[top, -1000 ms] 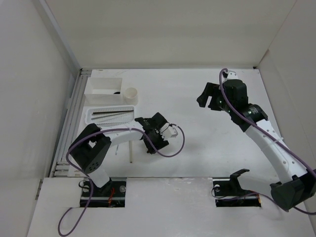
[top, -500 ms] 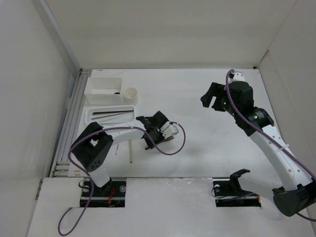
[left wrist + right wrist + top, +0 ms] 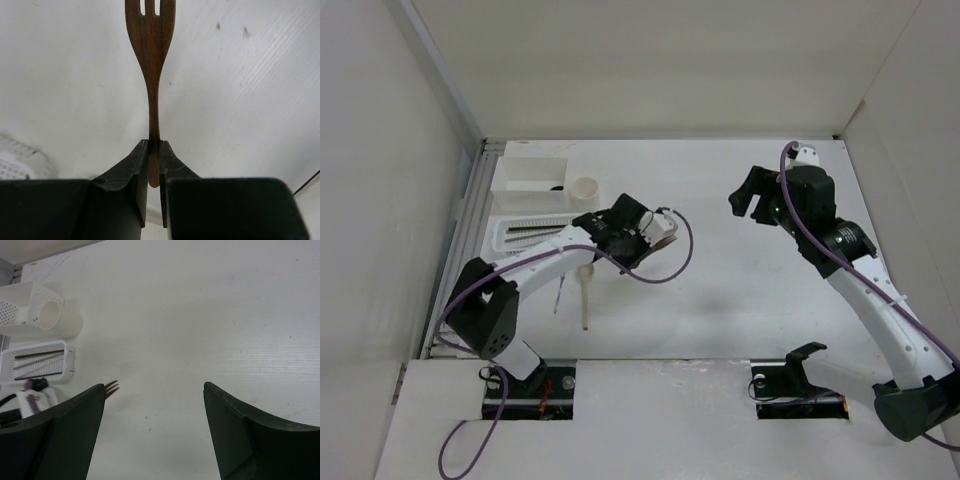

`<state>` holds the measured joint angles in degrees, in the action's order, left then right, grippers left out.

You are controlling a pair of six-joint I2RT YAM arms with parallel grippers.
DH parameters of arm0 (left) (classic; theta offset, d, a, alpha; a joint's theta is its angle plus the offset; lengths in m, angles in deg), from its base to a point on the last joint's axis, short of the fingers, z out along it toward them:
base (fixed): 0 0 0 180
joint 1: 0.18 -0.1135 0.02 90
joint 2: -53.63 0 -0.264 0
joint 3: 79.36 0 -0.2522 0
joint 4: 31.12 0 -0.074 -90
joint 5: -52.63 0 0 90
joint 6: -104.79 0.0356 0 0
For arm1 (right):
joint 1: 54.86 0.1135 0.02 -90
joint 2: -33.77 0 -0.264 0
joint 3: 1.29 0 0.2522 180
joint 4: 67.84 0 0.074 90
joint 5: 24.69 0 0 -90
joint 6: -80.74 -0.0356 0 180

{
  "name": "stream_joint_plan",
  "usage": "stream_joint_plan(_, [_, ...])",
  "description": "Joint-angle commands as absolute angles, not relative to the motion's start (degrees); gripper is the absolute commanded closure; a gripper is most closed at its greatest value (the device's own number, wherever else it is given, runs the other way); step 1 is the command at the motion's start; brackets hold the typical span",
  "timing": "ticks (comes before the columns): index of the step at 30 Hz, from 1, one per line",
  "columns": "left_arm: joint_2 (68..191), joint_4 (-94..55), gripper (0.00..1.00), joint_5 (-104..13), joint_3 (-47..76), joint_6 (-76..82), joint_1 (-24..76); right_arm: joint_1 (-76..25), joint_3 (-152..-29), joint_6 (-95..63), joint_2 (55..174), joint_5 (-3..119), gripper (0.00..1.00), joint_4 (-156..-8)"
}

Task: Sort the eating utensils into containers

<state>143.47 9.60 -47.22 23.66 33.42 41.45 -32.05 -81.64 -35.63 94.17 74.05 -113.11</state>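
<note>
The tray [image 3: 502, 236] holds chopsticks, so my left gripper will next move outward, to its left in the top view, over the round cream cup [image 3: 585, 190] and release the fork.
My left gripper [image 3: 626, 246] is shut on the handle of the brown wooden fork [image 3: 151, 60] and holds it above the table, just right of the ribbed tray [image 3: 502, 236]; the tines point away from it [image 3: 154, 149]. The fork tips also show in the right wrist view [image 3: 111, 387]. Dark and pale chopsticks [image 3: 37, 360] lie in the tray [image 3: 68, 358]. The rectangular box [image 3: 530, 172] and the round cream cup [image 3: 585, 190] stand behind it. A pale wooden spoon [image 3: 585, 298] and a thin metal fork [image 3: 558, 295] lie on the table. My right gripper [image 3: 750, 195] is open and empty.
A metal rail [image 3: 460, 250] runs along the table's left edge, beside the containers. White walls close off the back and both sides. The left arm's purple cable [image 3: 675, 265] loops over the table to the right of its gripper.
My left gripper has risen with the brown fork and moved back and left, toward the tray and cup. The right arm has shifted slightly right and then held still.
</note>
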Motion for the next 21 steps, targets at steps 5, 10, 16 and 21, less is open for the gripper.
stream_joint_plan(5, [132.83, -0.52, 1.00, -49.59, 18.50, 26.31, 32.71, -33.07, -81.59, -33.96, 96.25, 68.84, 0.16, -102.62])
stream_joint_plan(10, [129.04, -24.00, 1.00, -43.98, 24.12, 25.16, 29.36, -33.59, -82.11, -33.95, 99.86, 65.85, 0.16, -98.92])
stream_joint_plan(16, [138.08, -36.50, 1.00, -33.52, 22.28, 23.75, 23.39, -34.12, -86.85, -31.94, 106.18, 64.62, 0.16, -97.86])
stream_joint_plan(21, [143.62, -46.09, 1.00, -31.66, 22.81, 25.60, 18.81, -35.26, -92.83, -30.88, 112.77, 62.33, 0.16, -97.86])
